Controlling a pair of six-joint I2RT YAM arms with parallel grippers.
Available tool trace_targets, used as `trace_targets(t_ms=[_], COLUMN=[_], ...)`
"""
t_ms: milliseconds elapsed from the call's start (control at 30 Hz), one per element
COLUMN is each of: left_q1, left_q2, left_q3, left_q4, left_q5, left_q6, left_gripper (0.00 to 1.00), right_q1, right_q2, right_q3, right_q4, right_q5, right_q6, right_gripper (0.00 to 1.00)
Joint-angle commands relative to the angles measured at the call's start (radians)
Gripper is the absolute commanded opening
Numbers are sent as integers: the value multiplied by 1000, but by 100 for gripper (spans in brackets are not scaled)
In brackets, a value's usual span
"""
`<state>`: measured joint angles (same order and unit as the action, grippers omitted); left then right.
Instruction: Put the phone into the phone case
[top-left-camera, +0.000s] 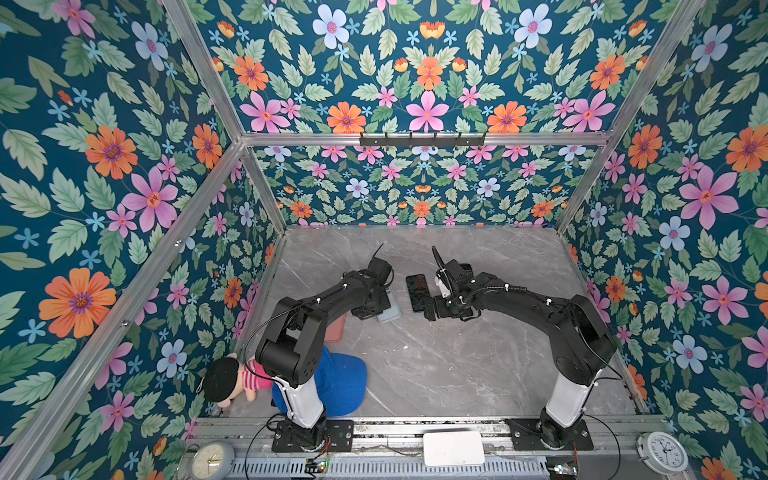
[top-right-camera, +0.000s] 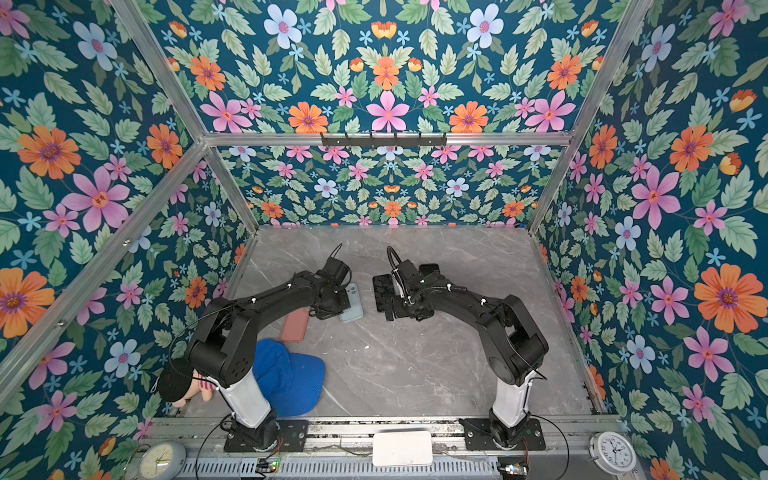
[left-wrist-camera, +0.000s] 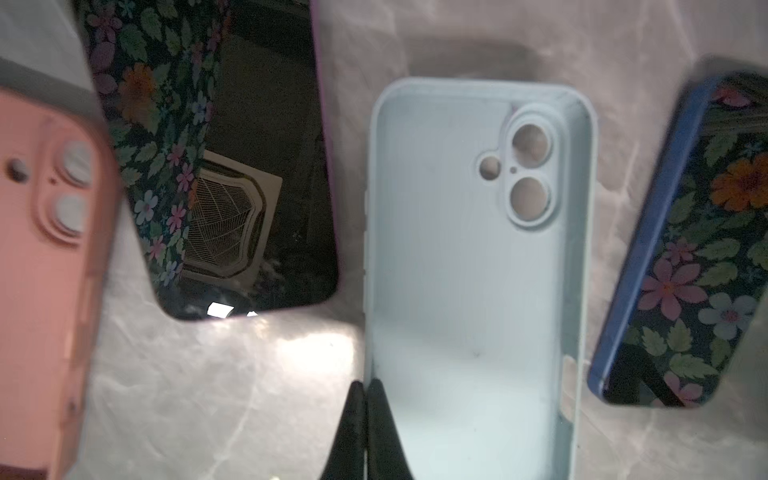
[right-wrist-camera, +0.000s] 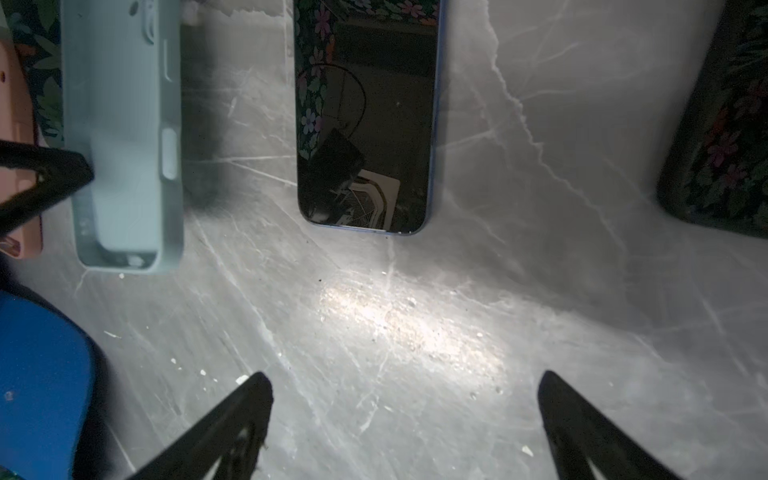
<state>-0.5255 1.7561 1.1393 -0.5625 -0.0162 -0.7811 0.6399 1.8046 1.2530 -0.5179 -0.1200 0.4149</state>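
My left gripper draws the phone case back onto the bare marble near the blue cap next and releases the case's side. Phones crowd the case on both sides.
A pale blue phone case (left-wrist-camera: 478, 270) is held up just above the marble table with its hollow side up; it also shows in both top views (top-left-camera: 390, 311) (top-right-camera: 353, 305). My left gripper (left-wrist-camera: 365, 384) is shut on the phone case's long side wall, one finger inside and one outside. A blue-edged phone (right-wrist-camera: 365, 124) lies screen up just right of the case (right-wrist-camera: 124, 145), apart from it, and is also seen in a top view (top-left-camera: 417, 291). My right gripper (right-wrist-camera: 405, 390) stands wide open over bare table near that phone's closer end, holding nothing.
A pink case (left-wrist-camera: 45, 249) and a purple-edged dark phone (left-wrist-camera: 232, 166) lie on the case's far side from the blue phone (left-wrist-camera: 685, 249). Another dark phone-like slab (right-wrist-camera: 723, 145) lies beyond. A blue cap (top-left-camera: 340, 382) and a doll (top-left-camera: 232, 380) sit by the left arm's base.
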Motion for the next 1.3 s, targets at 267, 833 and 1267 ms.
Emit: trace_targets(t_ms=[267,833,1267], left_q1=[-82,-179,-205], left_q2=[-9,-16,-47], left_q3=[-67,-133,-127], left_q4=[38,17,5], left_q5=[22,28,50], left_q6=[-109,-183,-193], left_gripper=[0,26,40], right_q1=[2,2,2], right_q2=[-31,-35,-36], right_q3=[-30,-56,-64], right_q4=[19,41,52], right_q5=[44,42,46], right_q6=[26,24,28], right_gripper=[99,99,99])
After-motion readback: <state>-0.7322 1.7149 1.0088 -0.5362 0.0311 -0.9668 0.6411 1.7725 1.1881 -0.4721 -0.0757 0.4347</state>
